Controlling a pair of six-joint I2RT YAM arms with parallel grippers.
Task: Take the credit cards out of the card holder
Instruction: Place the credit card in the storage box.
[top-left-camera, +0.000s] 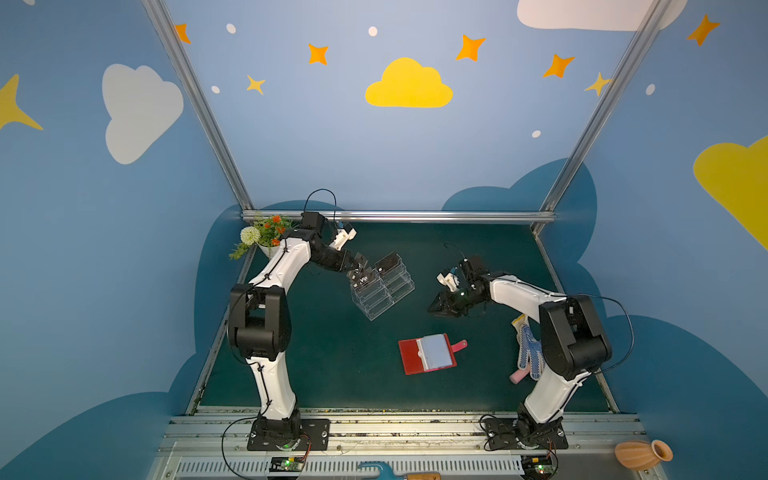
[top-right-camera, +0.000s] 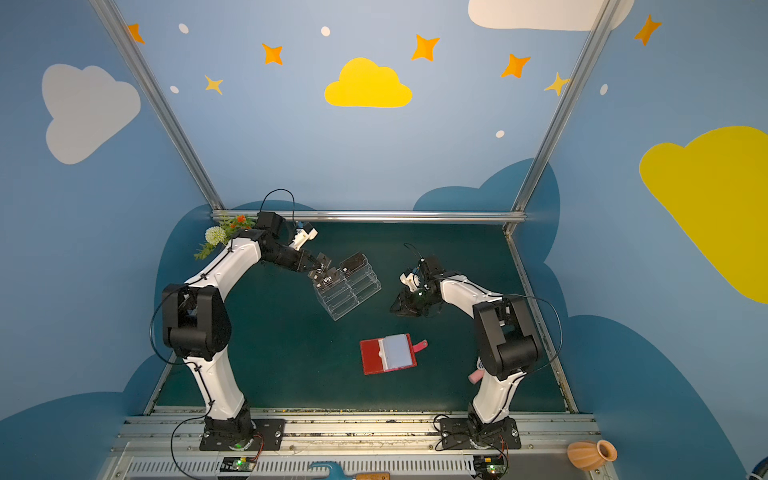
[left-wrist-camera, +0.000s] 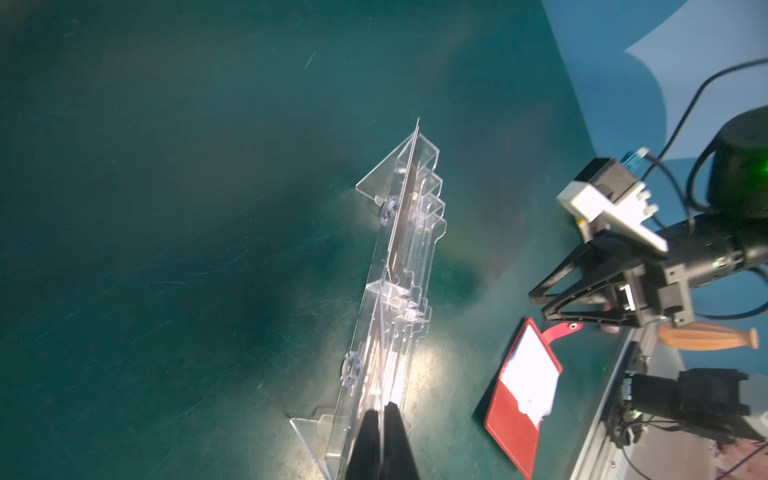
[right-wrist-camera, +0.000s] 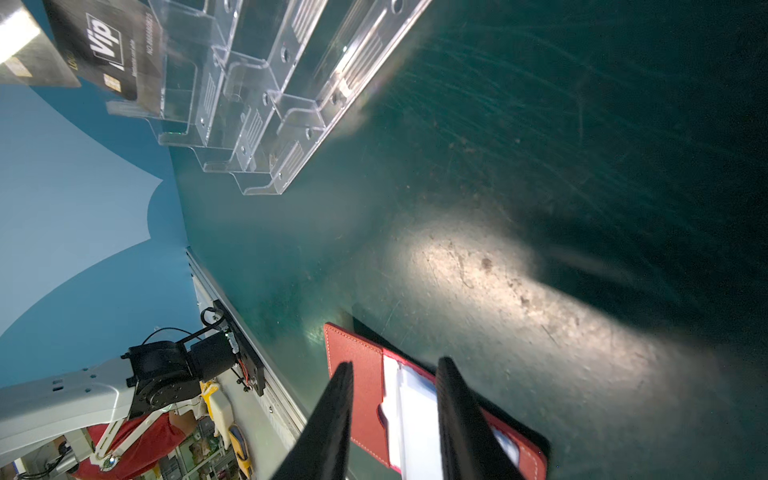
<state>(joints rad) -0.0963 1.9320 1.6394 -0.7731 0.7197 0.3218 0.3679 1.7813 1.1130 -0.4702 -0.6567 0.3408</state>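
The left gripper should next lower the third dark card down into the back pocket in front of the Vip card and release it, as that pocket lies below the card.
The red card holder lies open on the green mat, its grey sleeve pages up and its pink tab to the right; it also shows in both wrist views. A dark "Vip" credit card stands in the clear acrylic stand, and another dark card stands in its back right pocket. My left gripper is shut on a third dark card above the stand's back left pocket. My right gripper hangs open and holds nothing, right of the stand and behind the holder.
A flower pot sits in the back left corner. A blue-dotted glove and a pink object lie by the right arm's base. A terracotta vase lies beyond the front rail.
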